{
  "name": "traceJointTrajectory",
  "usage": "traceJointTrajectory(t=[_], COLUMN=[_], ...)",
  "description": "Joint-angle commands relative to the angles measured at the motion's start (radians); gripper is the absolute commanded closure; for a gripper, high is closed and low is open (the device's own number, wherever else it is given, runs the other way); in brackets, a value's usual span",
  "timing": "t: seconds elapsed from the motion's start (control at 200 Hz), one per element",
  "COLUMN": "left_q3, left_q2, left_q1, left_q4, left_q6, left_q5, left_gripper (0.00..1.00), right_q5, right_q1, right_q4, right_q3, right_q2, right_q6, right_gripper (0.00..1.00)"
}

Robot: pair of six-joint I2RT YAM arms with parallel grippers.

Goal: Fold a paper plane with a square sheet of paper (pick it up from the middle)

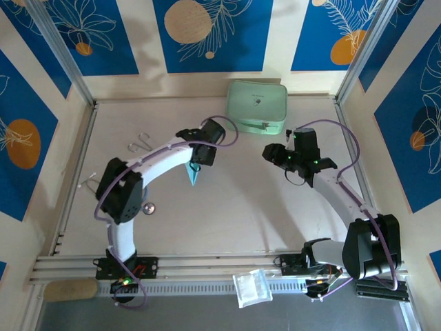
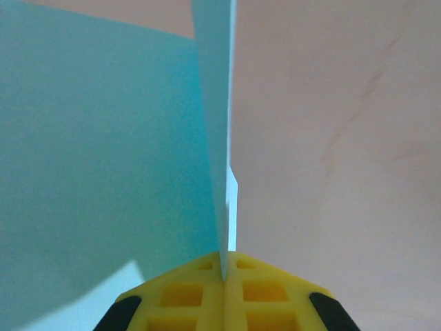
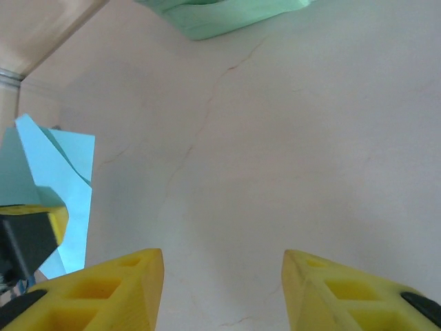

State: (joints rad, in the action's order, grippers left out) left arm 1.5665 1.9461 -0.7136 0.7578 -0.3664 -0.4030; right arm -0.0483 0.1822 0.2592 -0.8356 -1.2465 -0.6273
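Observation:
My left gripper is going to move down to the clear middle of the table and let go of the paper plane there, because the tabletop is bare under the hanging paper plane.
The paper plane (image 1: 195, 176), sky-blue paper folded to a narrow point, hangs over the middle of the table with its tip toward the near edge. My left gripper (image 1: 200, 157) is shut on it. In the left wrist view the yellow jaws (image 2: 226, 272) pinch a folded edge, and a blue flap (image 2: 103, 138) spreads to the left. My right gripper (image 1: 270, 153) hovers to the right of the plane, apart from it. Its fingers (image 3: 224, 265) stand open over bare table, with the plane (image 3: 69, 165) at the far left of that view.
A mint-green case (image 1: 257, 105) lies at the back of the table, also seen at the top of the right wrist view (image 3: 220, 14). Metal tools with finger rings (image 1: 140, 143) and a small round piece (image 1: 148, 207) lie at the left. A clear bag (image 1: 251, 286) sits on the near rail.

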Motion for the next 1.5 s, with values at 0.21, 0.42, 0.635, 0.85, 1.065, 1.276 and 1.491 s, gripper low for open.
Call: traceJointTrajectory(t=[0.21,0.42,0.635,0.85,1.065,1.276,1.491], left_q3=[0.170,0.224,0.221,0.204,0.075,-0.087,-0.316], left_q2=[0.240,0.352,0.345,0.265,0.112,-0.031,-0.148], left_q1=[-0.070,-0.106,-0.122,-0.132,-0.132,-0.104,0.033], left_q4=[0.181,0.195,0.186,0.127,-0.054,-0.236,-0.336], left_q6=[0.058,0.032,-0.030,-0.091,-0.183,-0.248,-0.312], left_q5=[-0.343,-0.336,-0.228,-0.013,0.303,0.479,0.493], left_gripper=[0.97,0.96,0.78,0.70,0.62,0.60,0.58], right_q5=[0.015,0.005,-0.003,-0.045,-0.040,-0.061,-0.090], right_q1=[-0.029,-0.035,-0.039,-0.039,-0.038,-0.038,-0.028], right_q4=[0.044,0.048,0.043,0.022,0.018,0.010,-0.030], right_q3=[0.004,0.002,0.007,0.006,0.006,0.007,0.030], right_q2=[0.013,-0.005,-0.017,-0.048,-0.063,-0.085,-0.094], right_q6=[0.003,-0.003,-0.014,-0.039,-0.048,-0.061,-0.072], right_gripper=[0.52,0.53,0.53,0.53,0.53,0.53,0.48])
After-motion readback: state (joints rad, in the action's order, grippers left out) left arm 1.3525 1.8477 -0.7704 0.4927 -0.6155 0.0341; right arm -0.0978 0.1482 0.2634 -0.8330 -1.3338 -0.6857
